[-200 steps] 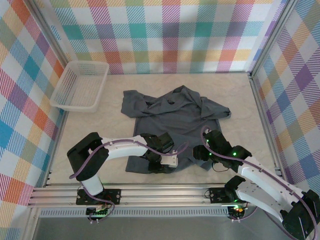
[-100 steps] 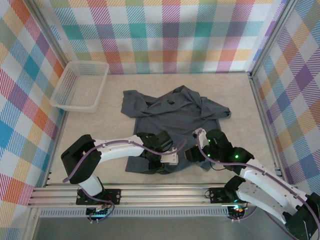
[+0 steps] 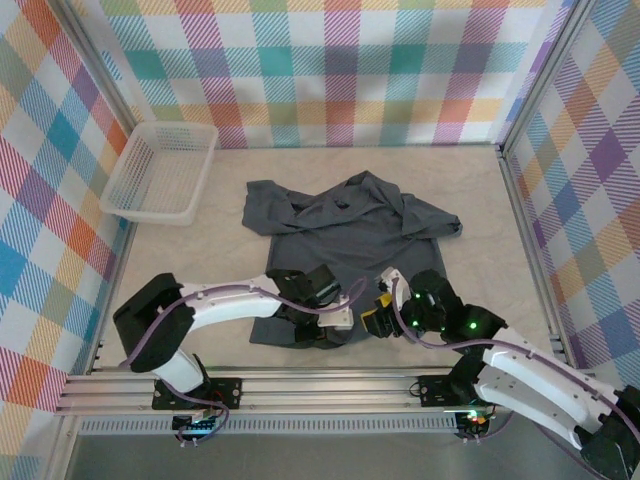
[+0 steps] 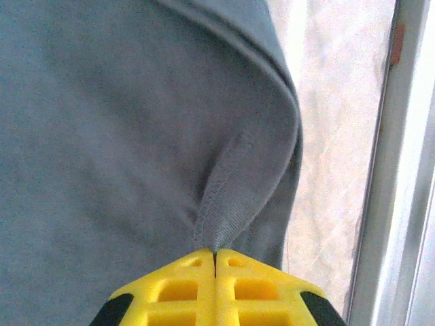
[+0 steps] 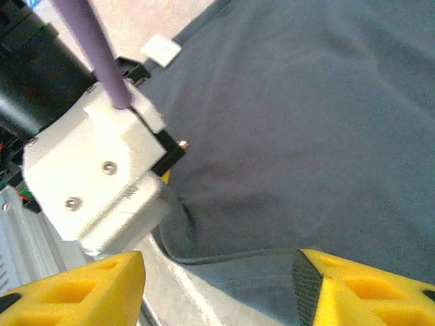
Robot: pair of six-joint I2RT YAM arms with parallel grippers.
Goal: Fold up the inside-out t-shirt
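My left gripper has the fold of the hem pinched. Next, it will lift the fold, bring it to my open right gripper and let go of it once that one holds the hem.
The inside-out t-shirt (image 3: 345, 232) lies spread and wrinkled on the middle of the table, its hem toward the near edge. My left gripper (image 3: 322, 330) sits on that near hem. In the left wrist view its yellow fingers (image 4: 215, 257) are shut on a pinched ridge of the t-shirt's hem (image 4: 228, 204). My right gripper (image 3: 374, 318) hovers just right of it, over the same hem. It is open, with the t-shirt's edge (image 5: 306, 122) lying between its yellow fingertips (image 5: 217, 285) and nothing gripped.
A white lattice basket (image 3: 160, 170) stands at the far left. The left arm's white wrist housing (image 5: 95, 176) is close beside my right fingers. A metal rail (image 4: 401, 204) runs along the near table edge. Plaid walls enclose the table.
My left gripper has shut on the hem. My right arm has moved left toward the left gripper, and its jaws have widened a little.
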